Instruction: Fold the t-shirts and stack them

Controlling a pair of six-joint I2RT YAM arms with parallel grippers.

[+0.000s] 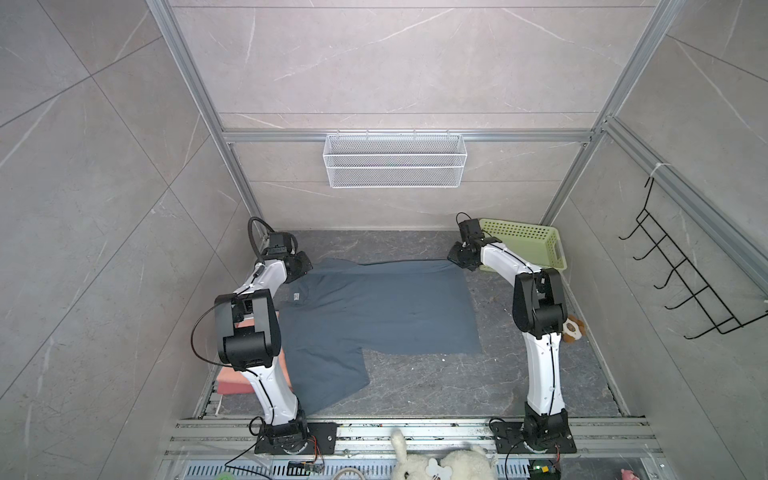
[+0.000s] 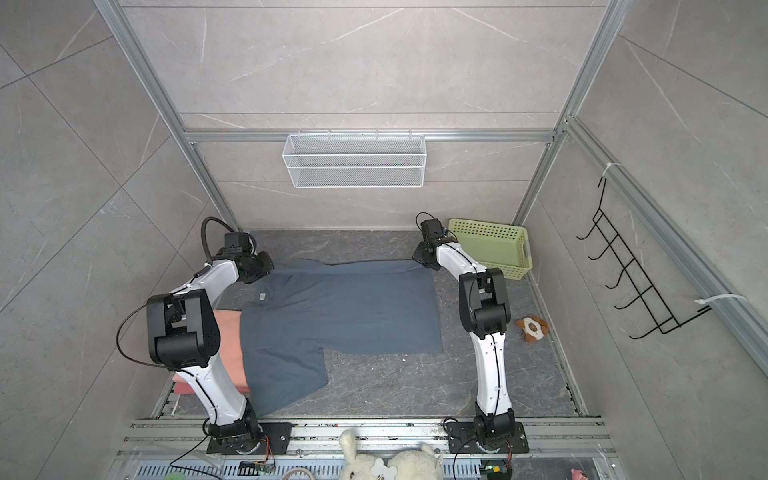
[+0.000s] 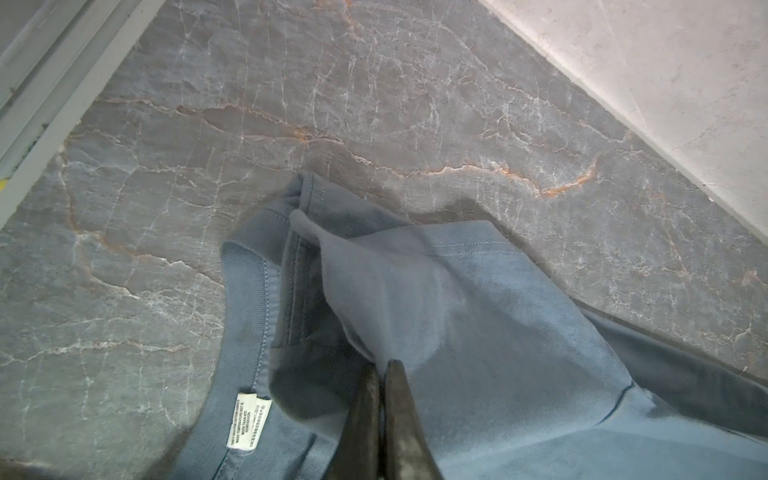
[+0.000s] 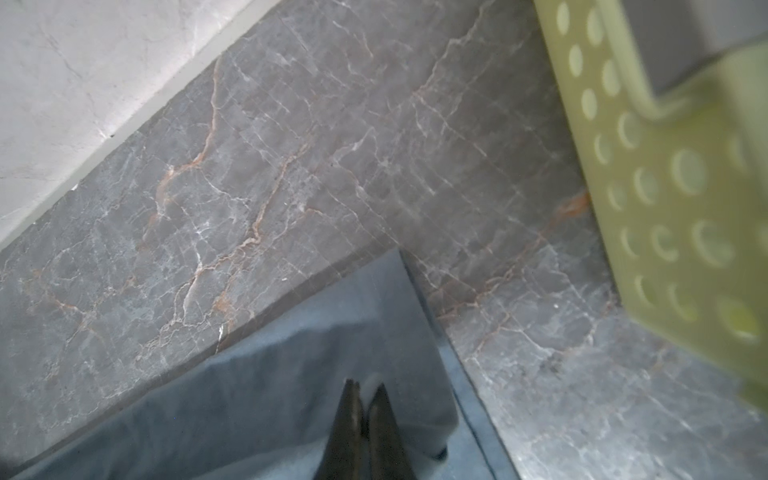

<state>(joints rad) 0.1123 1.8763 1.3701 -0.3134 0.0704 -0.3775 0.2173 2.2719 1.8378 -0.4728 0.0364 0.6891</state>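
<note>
Fabric beside the white label lies just below, so my left gripper will next lower the fold, still raised off the shirt, there and release.
A large slate blue-grey t-shirt (image 1: 374,307) (image 2: 340,307) lies spread on the dark marble table, collar to the left, one sleeve pointing to the front. My left gripper (image 3: 381,368) (image 1: 305,268) is shut on a raised fold of its fabric beside the collar and white label (image 3: 247,424), at the far left corner. At the far right corner my right gripper (image 4: 368,388) (image 1: 459,259) is shut on a pinch of the shirt's edge. Salmon-pink t-shirts (image 1: 232,382) (image 2: 228,332) lie folded at the left, partly under the left arm and the blue shirt.
A pale green perforated basket (image 1: 528,245) (image 4: 665,187) stands at the back right, close to the right gripper. A small brown-and-white plush toy (image 2: 532,328) lies by the right wall. A white wire basket (image 1: 395,160) hangs on the back wall.
</note>
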